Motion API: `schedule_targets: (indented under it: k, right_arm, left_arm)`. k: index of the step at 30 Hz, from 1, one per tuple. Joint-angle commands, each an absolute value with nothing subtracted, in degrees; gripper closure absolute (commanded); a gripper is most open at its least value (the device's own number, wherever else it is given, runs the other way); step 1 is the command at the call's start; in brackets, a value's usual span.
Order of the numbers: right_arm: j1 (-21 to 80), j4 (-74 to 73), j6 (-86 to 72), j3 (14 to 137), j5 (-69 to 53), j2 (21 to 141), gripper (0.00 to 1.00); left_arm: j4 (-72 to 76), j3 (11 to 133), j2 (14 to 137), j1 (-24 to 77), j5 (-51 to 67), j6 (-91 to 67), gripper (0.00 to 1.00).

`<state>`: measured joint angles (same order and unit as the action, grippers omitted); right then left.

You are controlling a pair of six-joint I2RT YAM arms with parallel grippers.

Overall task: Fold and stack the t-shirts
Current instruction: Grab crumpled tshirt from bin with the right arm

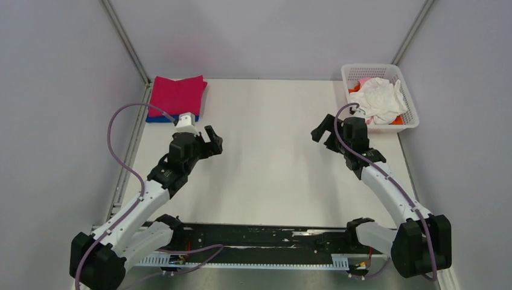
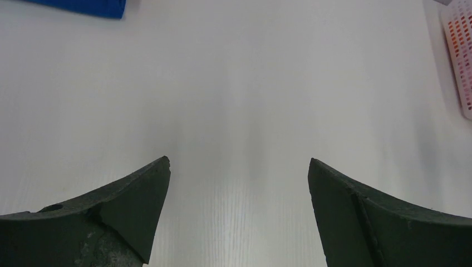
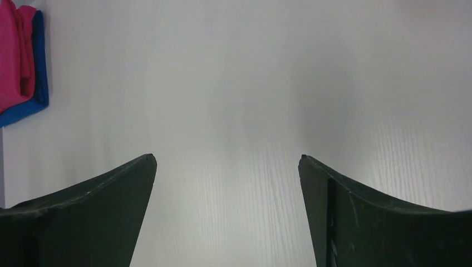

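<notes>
A fold of the white t-shirt [image 1: 380, 99] lies above the pink and orange cloth, and my right gripper will move outward over the basket, then down onto that fold.
A folded magenta t-shirt [image 1: 177, 95] lies on a folded blue t-shirt [image 1: 163, 118] at the table's far left corner. In the right wrist view the magenta tee [image 3: 14, 58] and blue tee [image 3: 37, 67] show at the left edge. A crumpled white t-shirt [image 1: 378, 98] fills the white lattice basket [image 1: 410, 109], with pale pink cloth [image 1: 364, 81] and orange cloth [image 1: 396, 121] under it. My left gripper [image 1: 214, 141] hovers open over bare table right of the stack, its fingers [image 2: 133, 194] holding nothing. Just left of the basket, my right gripper [image 1: 322, 132] is open and empty too.
Grey walls enclose the white table [image 1: 272, 169] on three sides. The basket's corner [image 2: 459, 55] shows at the right edge of the left wrist view. A black rail [image 1: 259, 238] runs between the arm bases at the near edge.
</notes>
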<state>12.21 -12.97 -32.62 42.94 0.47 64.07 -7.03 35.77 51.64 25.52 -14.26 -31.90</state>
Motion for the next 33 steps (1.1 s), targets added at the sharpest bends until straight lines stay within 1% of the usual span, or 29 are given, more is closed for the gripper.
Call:
schedule_targets:
  k: [1,3,5,9,11,15,19,23,25,27,28,30,31,32,33]
  right_arm:
    - [12.2,-10.9,-29.8,46.7,6.2,65.4,0.0]
    - [11.9,-10.8,-29.4,49.6,10.8,67.5,0.0]
    - [9.4,-12.2,-30.6,53.7,14.2,71.3,0.0]
    - [-1.6,-15.4,-31.2,64.9,3.9,81.3,0.0]
    - [-4.7,-16.1,-28.8,71.3,4.1,87.2,0.0]
    - [-8.9,-16.8,-22.9,85.5,10.0,102.0,0.0]
    - [-12.6,-21.6,-21.4,100.7,9.9,114.9,0.01]
    - [-13.5,-22.3,-18.9,110.6,13.7,124.3,0.01]
    - [-13.8,-22.3,-17.6,113.9,15.0,128.3,0.04]
    - [-13.9,-22.6,-17.2,116.3,15.6,131.1,0.12]
    - [-13.9,-22.9,-17.3,117.0,15.4,131.8,0.24]
    - [-14.0,-23.0,-18.2,117.3,15.3,131.5,0.55]
    - [-13.9,-22.9,-18.8,117.2,15.9,130.8,0.67]
    - [-13.9,-22.6,-19.3,117.2,16.3,129.8,0.75]
    - [-13.9,-22.3,-19.4,117.0,16.6,128.2,0.81]
  left_arm:
    - [-6.0,37.7,52.0,25.6,-15.6,-32.2,0.0]
    - [-5.8,38.0,52.4,25.7,-15.5,-32.1,0.0]
    - [-5.8,38.3,52.9,25.7,-15.3,-31.9,0.0]
    - [-6.5,38.9,53.7,25.7,-15.3,-31.2,0.0]
    - [-6.6,39.1,53.7,25.7,-14.6,-30.8,0.0]
    - [-5.7,38.1,52.9,25.7,-15.2,-30.7,0.0]
    - [-4.9,37.4,51.9,25.7,-17.1,-30.8,0.0]
    - [-5.0,37.0,51.6,25.6,-18.9,-31.5,0.0]
    - [-5.0,36.7,51.7,25.7,-19.2,-31.6,0.0]
    - [-4.9,36.7,51.9,25.7,-19.3,-31.7,0.0]
    - [-5.0,36.7,52.0,25.7,-19.3,-31.7,0.0]
    - [-5.1,36.7,52.0,25.7,-19.5,-31.7,0.0]
    - [-5.0,36.8,52.0,25.7,-19.7,-31.8,0.0]
    - [-5.0,36.8,52.0,25.6,-19.7,-32.0,0.0]
    - [-4.9,36.8,52.0,25.6,-19.9,-32.1,0.0]
